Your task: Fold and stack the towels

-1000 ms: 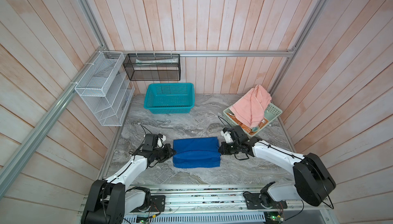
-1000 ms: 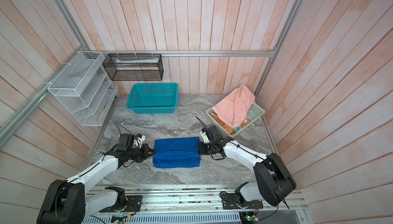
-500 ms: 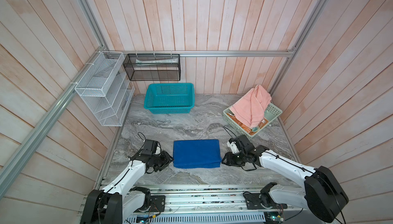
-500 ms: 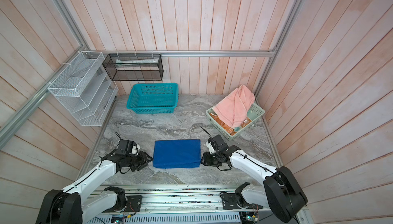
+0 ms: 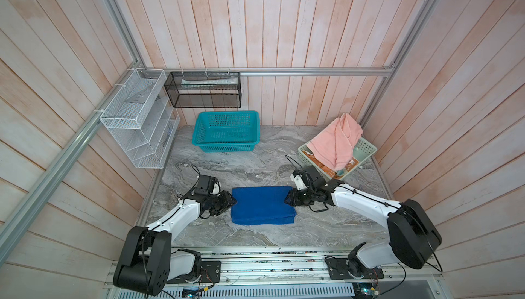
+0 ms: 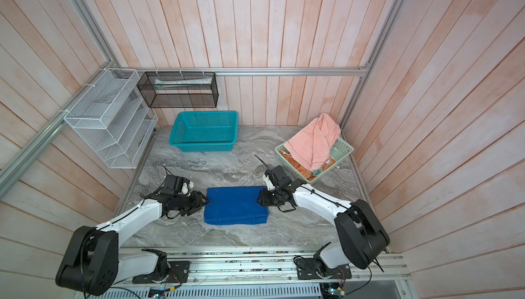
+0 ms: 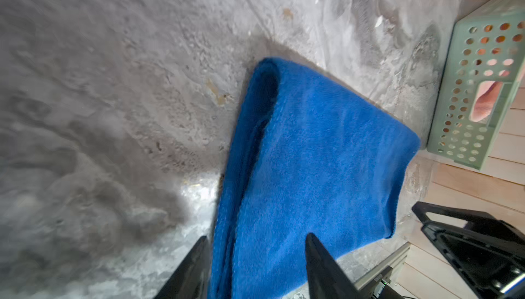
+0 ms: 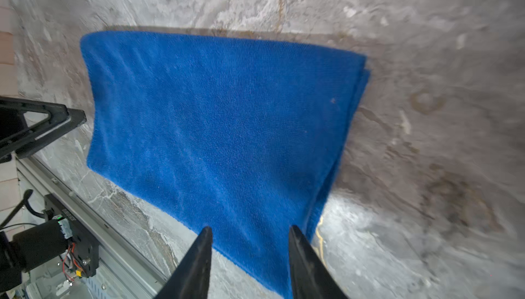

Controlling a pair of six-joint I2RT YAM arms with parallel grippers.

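I need to lower my left gripper next and move it in toward the blue towel to close on the towel's layered edge [image 5: 233,206] [image 7: 234,263], because its open fingers are still too high and not yet around those layers.
A royal blue towel [image 5: 262,205] [image 6: 235,205] lies folded in a flat rectangle near the table's front middle. My left gripper [image 5: 233,201] [image 6: 206,200] is open at its left end. My right gripper [image 5: 287,198] [image 6: 259,198] is open at its right end. In the left wrist view the open gripper [image 7: 257,240] stands above the layered edge of the blue towel [image 7: 312,155]. In the right wrist view the open gripper [image 8: 250,228] stands over a corner of the blue towel [image 8: 221,118]. A pink towel [image 5: 338,141] [image 6: 315,138] is heaped on patterned cloth in the pale green tray [image 5: 366,148].
A teal basket [image 5: 227,144] stands at the back left. A white wire rack [image 5: 136,118] and a black mesh shelf [image 5: 203,90] hang on the back left wall. The pale green tray [image 7: 477,84] stands just beyond the blue towel's right side.
A second ago both grippers were shut on the blue towel's ends. They let go, the towel settled flat, and both have now come back in close to its ends, open.
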